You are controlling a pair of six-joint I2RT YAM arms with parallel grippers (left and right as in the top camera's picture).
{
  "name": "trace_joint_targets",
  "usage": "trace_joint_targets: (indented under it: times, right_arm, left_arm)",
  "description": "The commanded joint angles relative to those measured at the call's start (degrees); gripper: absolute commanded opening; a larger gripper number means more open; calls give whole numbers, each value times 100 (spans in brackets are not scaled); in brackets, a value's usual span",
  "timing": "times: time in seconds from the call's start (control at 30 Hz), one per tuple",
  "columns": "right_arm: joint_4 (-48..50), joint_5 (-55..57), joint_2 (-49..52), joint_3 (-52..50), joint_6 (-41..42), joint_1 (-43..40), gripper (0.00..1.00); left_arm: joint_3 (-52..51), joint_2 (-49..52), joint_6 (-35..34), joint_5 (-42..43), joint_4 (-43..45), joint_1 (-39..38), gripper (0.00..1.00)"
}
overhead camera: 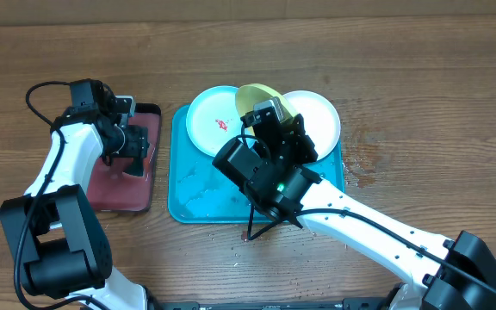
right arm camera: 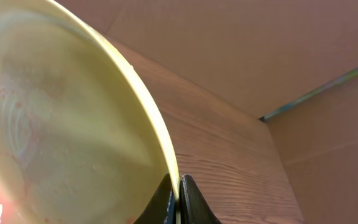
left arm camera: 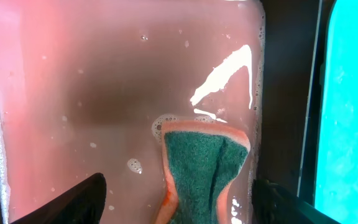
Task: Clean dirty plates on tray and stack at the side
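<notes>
My right gripper moves to the right in the overhead view and down next, and releases the plate on the table by the wet spots, since it's clear there.
My right gripper (right arm camera: 179, 196) is shut on the rim of the yellow-green plate (right arm camera: 61, 124) and holds it tilted up above the turquoise tray (overhead camera: 198, 200); the plate also shows in the overhead view (overhead camera: 257, 96). A white plate (overhead camera: 209, 120) with a red smear and another white plate (overhead camera: 321, 120) lie at the tray's far end. My left gripper (left arm camera: 176, 202) is open over the pinkish tray (left arm camera: 73, 93), its fingers on either side of a teal and orange sponge (left arm camera: 201, 171) lying in soapy liquid.
The black-rimmed pinkish tray (overhead camera: 110, 185) stands left of the turquoise tray. Wet spots mark the wooden table (overhead camera: 364, 164) to the right of the turquoise tray. The turquoise tray's rim shows in the left wrist view (left arm camera: 350, 112).
</notes>
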Motion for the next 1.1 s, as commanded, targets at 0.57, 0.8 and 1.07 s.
trace_joint_targets:
  times: [0.57,0.8,1.07]
  right_arm:
    - [142,195,-146,166,33,31,4]
    - [321,-376,-168,168,81,-83,4]
    - [229,-1840,-715,184,909,-863,4]
  left_arm:
    - [11,796,-7,201,229,-240,4]
    - [133,308,-219,-186,61,-179,60]
    - [138,197,-221,-140,-890,-201,79]
